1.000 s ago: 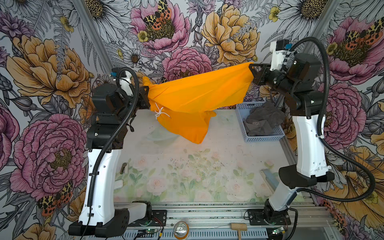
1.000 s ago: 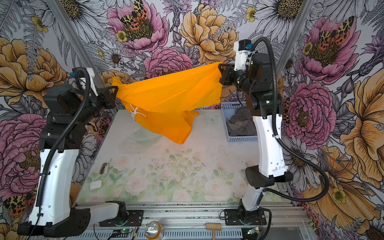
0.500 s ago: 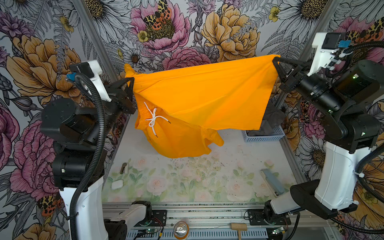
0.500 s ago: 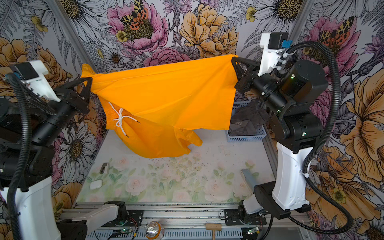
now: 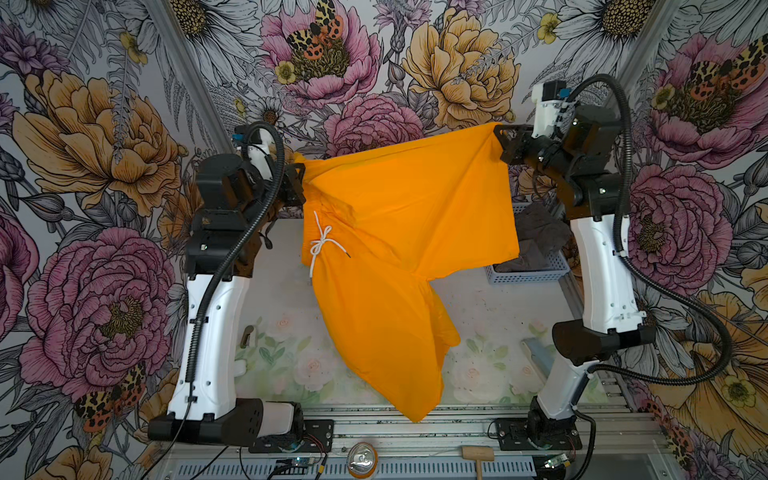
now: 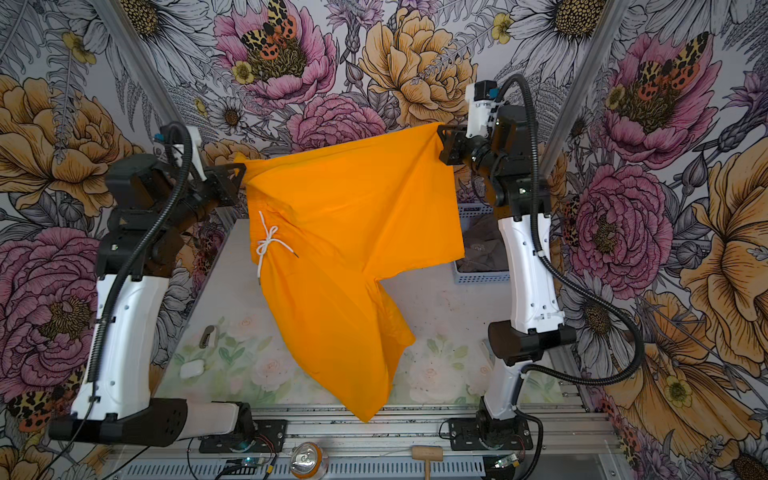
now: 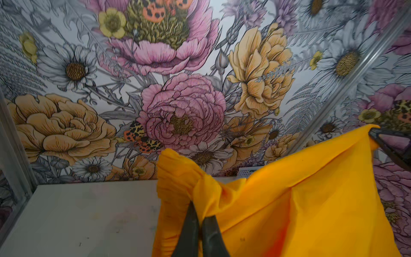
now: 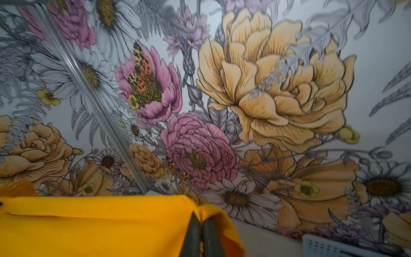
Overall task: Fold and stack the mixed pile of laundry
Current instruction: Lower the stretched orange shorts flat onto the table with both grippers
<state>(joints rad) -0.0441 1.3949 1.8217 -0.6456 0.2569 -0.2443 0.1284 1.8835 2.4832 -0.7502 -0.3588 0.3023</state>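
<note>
The shorts (image 5: 399, 232) are hanging spread between both grippers, so the left gripper next needs to go down over the far part of the tabletop, with its fingers tilting down, and let go of the bunched corner of the waistband.
The bright orange shorts (image 5: 399, 232) (image 6: 345, 232) hang spread in the air above the table. My left gripper (image 5: 300, 183) (image 6: 241, 172) is shut on the bunched waistband corner, its dark fingers pinching cloth (image 7: 201, 213). The shut right gripper (image 5: 500, 139) (image 6: 441, 139) pinches the opposite upper corner (image 8: 201, 219). A white drawstring (image 5: 322, 245) dangles near the left grip. The free leg droops down to the table's front edge. In both top views the dark grey towel (image 5: 540, 237) (image 6: 482, 245) lies crumpled in the basket, partly behind the shorts.
The pale blue perforated basket (image 5: 528, 274) (image 6: 482, 276) stands at the back right beside the right arm. A small white case (image 6: 192, 368) and a little grey object (image 6: 208, 334) lie near the left arm. A can (image 5: 362, 457) and a wooden mallet (image 5: 478, 455) rest on the front rail.
Both arms rose toward the camera with the shorts stretched between them, then dropped back. The free leg has swung forward and now hangs over the front edge. Both grips hold.
</note>
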